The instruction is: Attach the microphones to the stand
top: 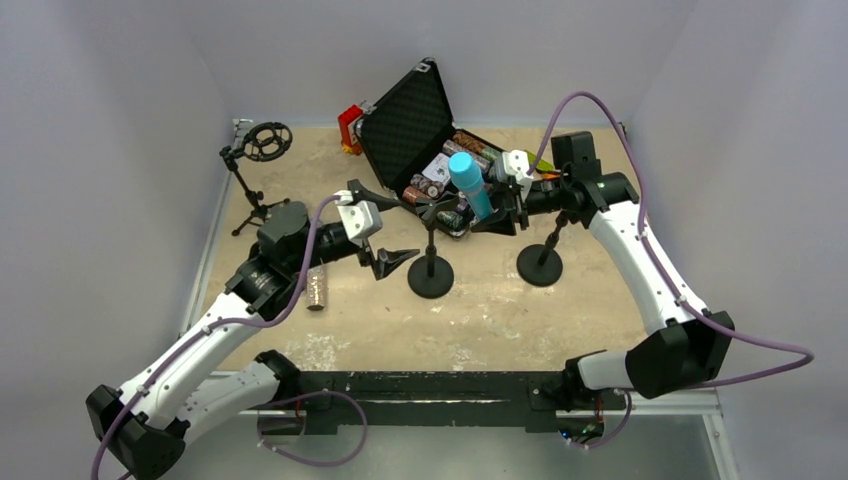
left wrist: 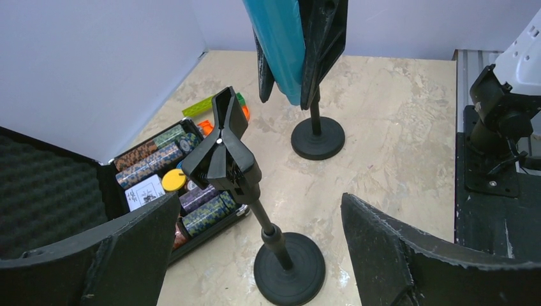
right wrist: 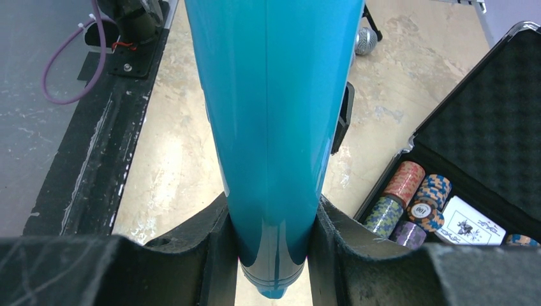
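I will next carry the blue microphone with my right gripper to the left in the top view into the nearer stand's spring clip (top: 432, 208) and release it, as that clip is empty.
My right gripper (top: 492, 214) is shut on the lower end of the light blue microphone (top: 468, 182) and holds it upright above the table, between the two round-base stands. In the right wrist view the blue microphone (right wrist: 274, 115) fills the gap between the fingers (right wrist: 204, 248). My left gripper (top: 384, 226) is open and empty, just left of the nearer stand (top: 431, 272), whose spring clip (left wrist: 222, 153) is empty. The glittery silver microphone (top: 318, 290) lies on the table by the left arm. The red microphone is not clearly in view.
A second round-base stand (top: 540, 264) stands to the right. A tripod stand with a ring mount (top: 264, 141) is at the far left. An open black case (top: 410, 120) of poker chips (left wrist: 159, 159) sits at the back, with a red object (top: 349, 124) behind it.
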Tool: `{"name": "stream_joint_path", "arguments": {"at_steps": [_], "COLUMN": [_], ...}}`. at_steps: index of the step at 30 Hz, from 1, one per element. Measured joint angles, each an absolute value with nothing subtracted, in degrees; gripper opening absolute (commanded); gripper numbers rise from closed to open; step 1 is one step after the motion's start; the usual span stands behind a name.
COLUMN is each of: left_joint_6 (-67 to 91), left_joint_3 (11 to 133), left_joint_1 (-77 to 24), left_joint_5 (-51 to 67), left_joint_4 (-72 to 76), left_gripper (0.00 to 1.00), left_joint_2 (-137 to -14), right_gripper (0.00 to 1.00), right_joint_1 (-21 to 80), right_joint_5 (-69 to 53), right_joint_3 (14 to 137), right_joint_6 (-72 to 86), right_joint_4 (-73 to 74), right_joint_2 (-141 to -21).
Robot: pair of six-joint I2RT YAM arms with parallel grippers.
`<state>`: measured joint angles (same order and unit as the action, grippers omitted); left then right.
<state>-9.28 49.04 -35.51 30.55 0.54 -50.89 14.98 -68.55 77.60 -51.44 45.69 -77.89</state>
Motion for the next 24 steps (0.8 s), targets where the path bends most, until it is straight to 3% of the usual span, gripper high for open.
{"name": "stream_joint_path", "arguments": {"at_steps": [24], "left_joint_6": [-15.29], "left_joint_3": [59.16], "left_joint_1": [-31.14], "left_joint_5": [44.07], "left_joint_4": [-4.60], "left_gripper": [0.97], "left_joint_2": [-64.36], "right_gripper": [0.00], "right_joint_1": [15.00], "right_joint_5": [-69.56], "right_joint_3": [81.12], "right_joint_6": [-53.06], "right_joint_4": [46.72], "right_joint_2": [-81.93]}}
